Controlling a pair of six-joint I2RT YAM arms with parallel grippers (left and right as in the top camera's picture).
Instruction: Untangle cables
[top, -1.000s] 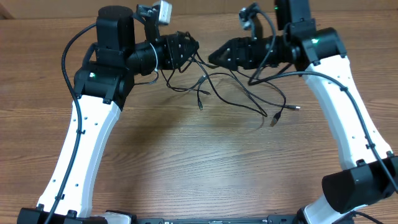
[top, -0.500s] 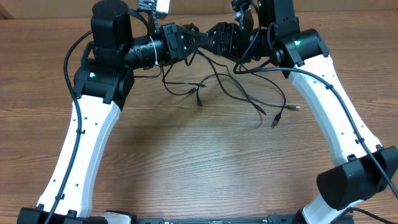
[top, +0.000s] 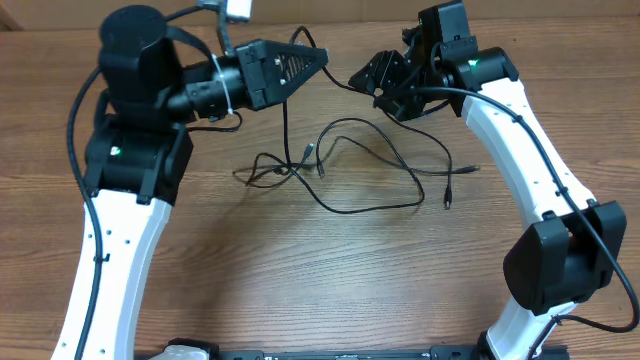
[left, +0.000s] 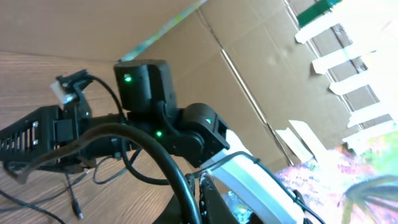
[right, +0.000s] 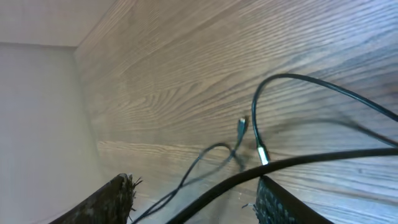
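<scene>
The held cable still rises from the crossed loops, so I will raise my left gripper clear, then lower it partway and let the cable drop to the tabletop.
Thin black cables (top: 345, 211) lie in loose loops on the wooden table (top: 320, 290), their plug ends (top: 446, 201) spread toward the right. My left gripper (top: 322, 55), raised at the back, is shut on one cable. That cable (top: 338, 66) runs across to my right gripper (top: 362, 77), which faces it close by. In the right wrist view the cable (right: 311, 158) passes between the spread fingers (right: 115, 196) of the right gripper (right: 196, 202), touching the right one. A metal-tipped plug (right: 262, 155) lies on the table beyond. In the left wrist view the cable (left: 149, 148) curves down into the left gripper (left: 199, 208).
A cardboard wall (left: 249, 62) stands behind the table's back edge. The white links of the left arm (top: 120, 250) and the right arm (top: 530, 150) flank the cable loops. A bare stretch of table lies in front of the cables.
The left gripper has risen with its cable. The right gripper has moved a little right and its jaws have narrowed. The bundle has dropped and spread into wider loops.
</scene>
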